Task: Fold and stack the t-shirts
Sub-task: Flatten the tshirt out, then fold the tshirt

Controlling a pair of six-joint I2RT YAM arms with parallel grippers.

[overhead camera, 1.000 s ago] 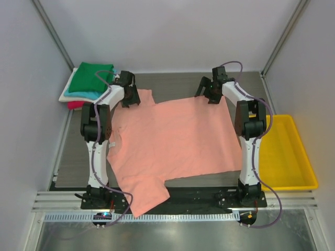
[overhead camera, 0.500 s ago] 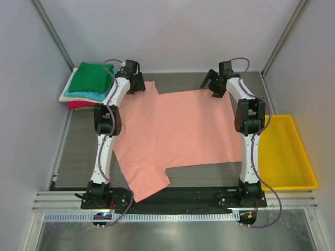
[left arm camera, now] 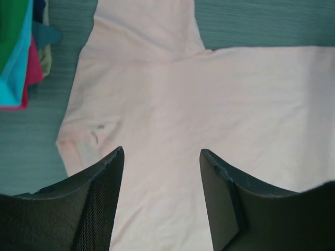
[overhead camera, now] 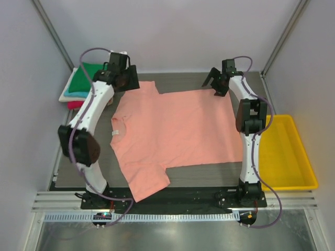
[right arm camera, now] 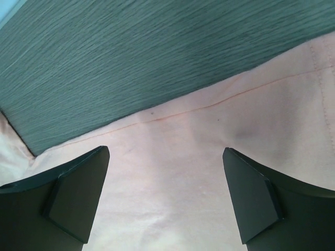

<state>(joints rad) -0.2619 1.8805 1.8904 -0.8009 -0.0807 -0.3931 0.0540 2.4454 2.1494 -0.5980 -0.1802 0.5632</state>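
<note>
My left gripper is to go for the near sleeve next, as it sticks out over the table's front edge. It should move back past the shirt's neck and down to that sleeve's nearest corner (overhead camera: 138,198).
A salmon-pink t-shirt (overhead camera: 175,130) lies spread flat on the dark table, its neck and white label (overhead camera: 116,133) toward the left. My left gripper (overhead camera: 125,82) hovers open over the far sleeve. In the left wrist view the shirt (left arm camera: 209,104) lies well below the left gripper (left arm camera: 162,151), and nothing is between the fingers. My right gripper (overhead camera: 213,86) stands open over the far right corner. The right wrist view shows the right gripper (right arm camera: 165,150) wide apart just above the shirt's hem (right arm camera: 172,172). Folded t-shirts (overhead camera: 78,86) are stacked at the far left, green on top.
The stack of folded shirts (left arm camera: 15,52) also shows at the left wrist view's upper left. A yellow bin (overhead camera: 285,151) sits right of the table. The shirt's near sleeve (overhead camera: 149,183) reaches the table's (overhead camera: 178,83) front edge. Side walls close in on both sides.
The shirt was drawn toward the far edge and still lies flat. My left arm has swung out to the left and its gripper has lifted off the far sleeve. The right gripper shifted slightly farther back.
</note>
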